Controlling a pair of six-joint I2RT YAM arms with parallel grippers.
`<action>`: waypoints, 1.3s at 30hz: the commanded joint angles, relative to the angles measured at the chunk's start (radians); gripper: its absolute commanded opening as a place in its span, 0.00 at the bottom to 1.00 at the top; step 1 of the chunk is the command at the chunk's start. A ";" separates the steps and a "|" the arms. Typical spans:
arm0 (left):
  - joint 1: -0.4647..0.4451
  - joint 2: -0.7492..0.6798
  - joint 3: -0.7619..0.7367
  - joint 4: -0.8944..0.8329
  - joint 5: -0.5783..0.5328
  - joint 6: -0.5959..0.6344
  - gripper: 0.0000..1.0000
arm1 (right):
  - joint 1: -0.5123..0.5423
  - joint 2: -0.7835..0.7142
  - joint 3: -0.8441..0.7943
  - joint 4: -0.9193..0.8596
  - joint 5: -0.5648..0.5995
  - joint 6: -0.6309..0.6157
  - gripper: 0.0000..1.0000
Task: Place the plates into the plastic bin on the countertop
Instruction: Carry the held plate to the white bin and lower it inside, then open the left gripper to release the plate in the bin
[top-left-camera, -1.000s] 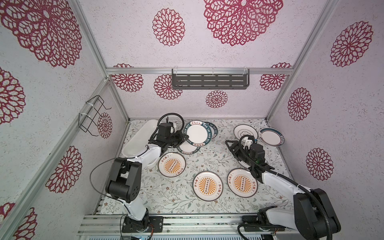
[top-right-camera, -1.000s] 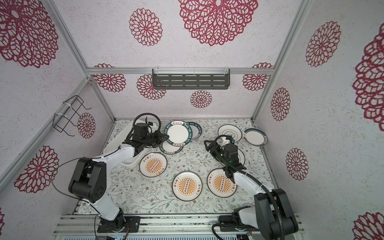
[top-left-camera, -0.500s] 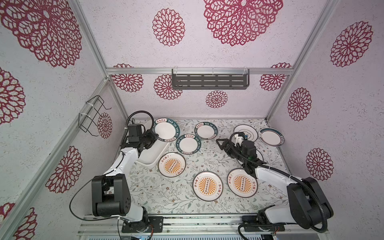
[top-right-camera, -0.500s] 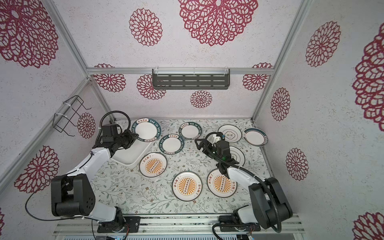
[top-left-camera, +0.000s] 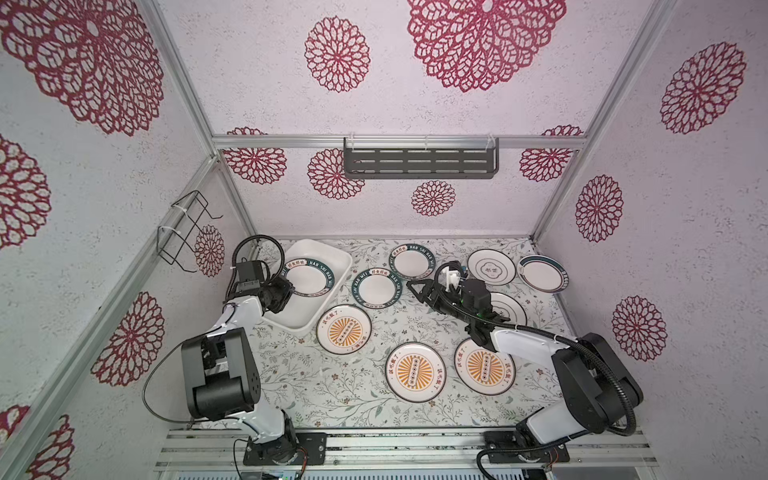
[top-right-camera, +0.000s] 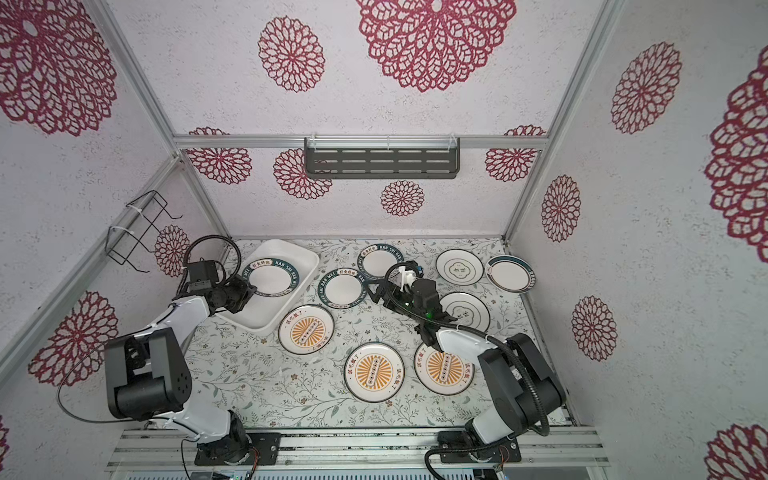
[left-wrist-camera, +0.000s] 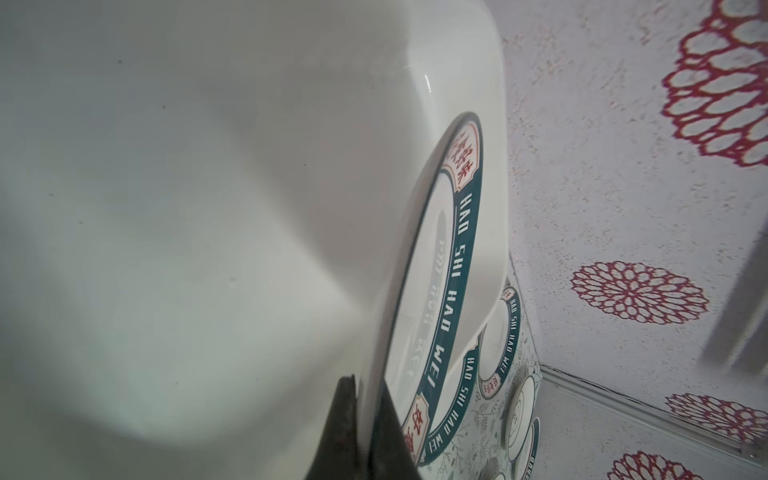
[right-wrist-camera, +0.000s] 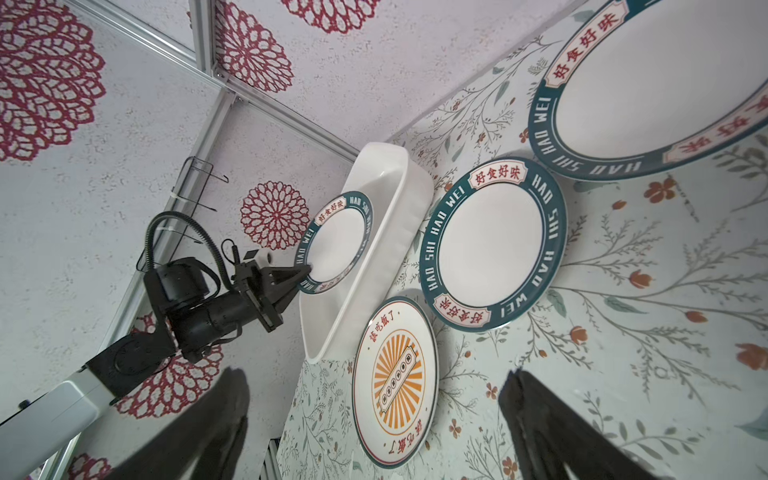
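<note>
Next, my left gripper brings the tilted plate down onto the white plastic bin's bare bottom below the gripper. Then it opens its fingers to release the plate's rim.
My left gripper (top-left-camera: 289, 289) is shut on the rim of a teal-lettered plate (top-left-camera: 307, 277), held tilted over the white plastic bin (top-left-camera: 299, 313) at the countertop's (top-left-camera: 332, 386) left. The left wrist view shows the fingers pinching that plate's (left-wrist-camera: 432, 266) edge above the bin's floor (left-wrist-camera: 208, 166). My right gripper (top-left-camera: 415, 289) hangs open and empty just right of another teal plate (top-left-camera: 376, 289); in its wrist view that plate (right-wrist-camera: 492, 245) and an orange sunburst plate (right-wrist-camera: 395, 382) lie ahead. Several more plates lie flat on the counter.
A ring-marked plate (top-left-camera: 509, 309) is partly hidden under the right arm. A dark slotted shelf (top-left-camera: 419, 160) hangs on the back wall, a wire rack (top-left-camera: 189, 232) on the left wall. A metal rail (top-left-camera: 395, 440) runs along the front edge.
The left arm has carried the teal plate from the counter's middle leftward to over the bin. The right gripper has stayed open and shifted left toward the middle teal plate.
</note>
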 joint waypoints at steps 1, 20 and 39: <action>0.001 0.036 0.027 0.051 -0.012 -0.018 0.00 | 0.000 -0.033 0.021 0.020 0.008 -0.021 0.99; -0.024 0.252 0.134 0.155 -0.025 -0.116 0.00 | 0.000 -0.167 -0.025 -0.173 0.198 -0.065 0.99; -0.046 0.261 0.131 0.124 -0.057 -0.105 0.59 | 0.001 -0.196 -0.048 -0.226 0.254 -0.067 0.99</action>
